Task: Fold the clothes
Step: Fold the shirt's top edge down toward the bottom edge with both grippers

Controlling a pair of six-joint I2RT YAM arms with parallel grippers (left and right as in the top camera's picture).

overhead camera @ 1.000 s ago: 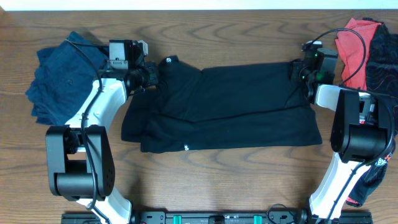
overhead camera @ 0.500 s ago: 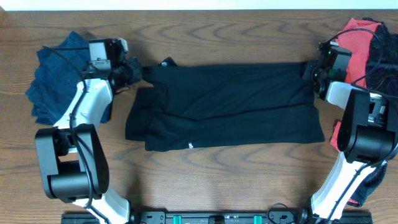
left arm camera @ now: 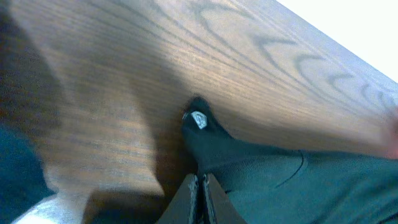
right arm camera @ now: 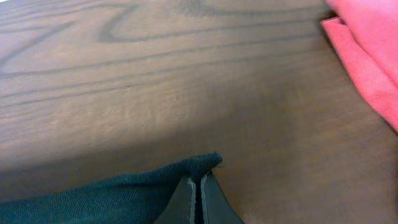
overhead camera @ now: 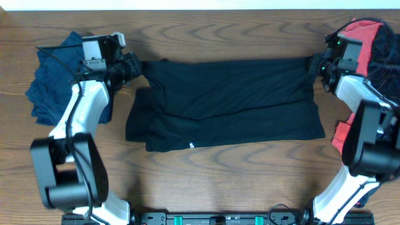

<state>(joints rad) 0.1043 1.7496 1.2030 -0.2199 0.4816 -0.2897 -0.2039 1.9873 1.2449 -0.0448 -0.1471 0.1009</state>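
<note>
My right gripper moves back toward the base over the edge of the shirt's lower layer by the red garment next. It then releases the shirt's corner, since that layer lies uncovered.
The black shirt of the clothes lies spread across the middle of the table, its upper layer stretched flat between both arms. My left gripper is shut on the shirt's far left corner. In the left wrist view the closed fingers pinch black fabric, and a small white logo shows just beyond them. My right gripper is shut on the far right corner. In the right wrist view a tip of black cloth sticks out above the shut right gripper.
A navy garment lies crumpled at the far left, behind the left arm. A red garment and a black one with red print are piled at the right edge; the red cloth shows near the right gripper.
Both grippers moved outward and toward the table's far edge with the shirt's corners. The upper layer has been pulled wider and straighter along the top.
</note>
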